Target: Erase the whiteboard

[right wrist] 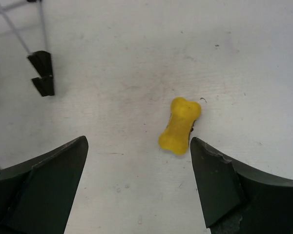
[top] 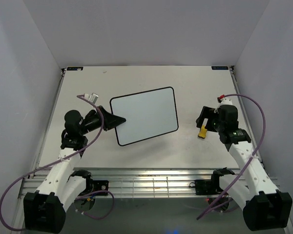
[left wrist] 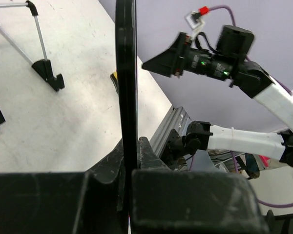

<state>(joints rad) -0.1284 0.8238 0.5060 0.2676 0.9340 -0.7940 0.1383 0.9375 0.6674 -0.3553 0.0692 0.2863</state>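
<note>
The easel stand's black feet (left wrist: 49, 76) are still empty. I will next carry the whiteboard in my left gripper outward, lower it onto those feet and let it go.
The whiteboard (top: 144, 116) faces the top camera, its white face blank inside the thin black frame. My left gripper (top: 118, 119) is shut on its left edge. In the left wrist view the board shows edge-on as a black bar (left wrist: 126, 73) running down between the closed fingers of the left gripper (left wrist: 130, 146). My right gripper (top: 203, 124) is open at the board's right, apart from it. The small yellow eraser (right wrist: 179, 126) lies on the table just ahead of the right gripper (right wrist: 139, 146), close to the right finger (right wrist: 219, 180). It also shows in the top view (top: 203, 131).
The silver wire easel stand (left wrist: 48, 73) lies on the table under or beside the board; its feet show in the right wrist view (right wrist: 43, 73). It is hidden in the top view. White walls enclose the table (top: 136, 78) on three sides.
</note>
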